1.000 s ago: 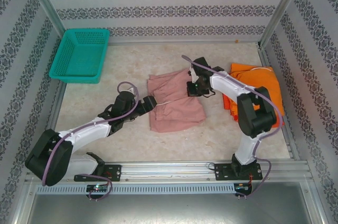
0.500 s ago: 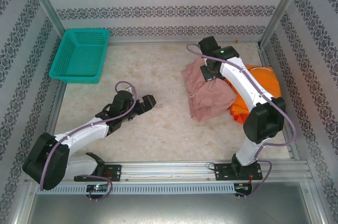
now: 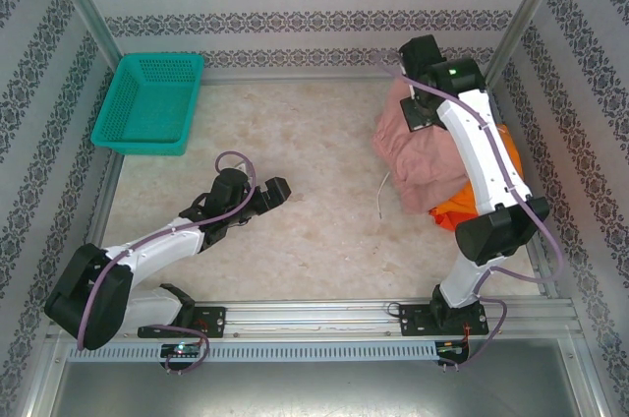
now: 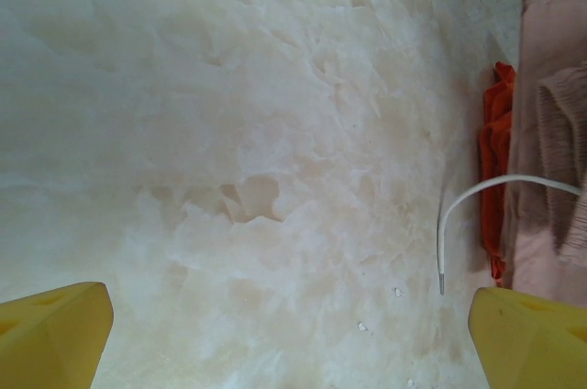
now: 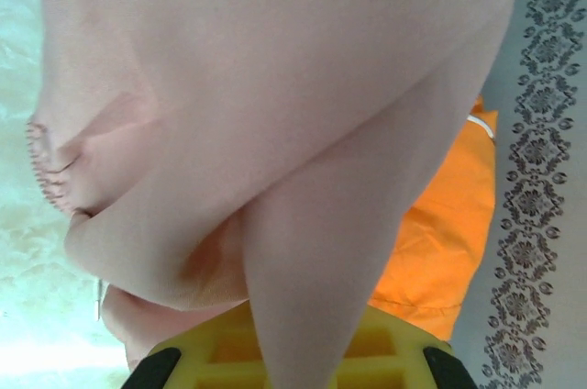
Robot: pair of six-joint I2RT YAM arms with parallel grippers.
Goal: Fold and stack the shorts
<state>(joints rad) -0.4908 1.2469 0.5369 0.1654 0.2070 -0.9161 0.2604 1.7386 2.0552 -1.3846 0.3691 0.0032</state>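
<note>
I will next move my right gripper toward the side and down and release the pink shorts (image 3: 429,157) over the orange shorts (image 3: 511,149), which lie bare below along that side.
My right gripper (image 3: 421,114) is shut on the dusty pink shorts (image 3: 429,157) at the far right of the table. The cloth hangs bunched from the jaws and drapes over the orange shorts. In the right wrist view the pink shorts (image 5: 275,86) cover my right gripper (image 5: 303,338), with the bright orange shorts (image 5: 449,242) behind. A red-orange edge (image 3: 458,210) pokes out below the pink cloth. The white drawstring (image 3: 381,197) trails onto the table. My left gripper (image 3: 279,187) stands open over bare table at centre-left, its yellow fingertips (image 4: 50,334) wide apart, nothing between them.
A teal mesh basket (image 3: 147,102) sits at the back left corner. Patterned walls and metal posts close in the table (image 3: 314,240) on three sides. From the left wrist, the pink shorts (image 4: 550,132), a red-orange edge (image 4: 496,150) and the drawstring (image 4: 477,194) lie to the right.
My right gripper has carried the pink shorts from the table's middle to the far right, over the orange shorts. The left gripper stays in place, now apart from the cloth.
</note>
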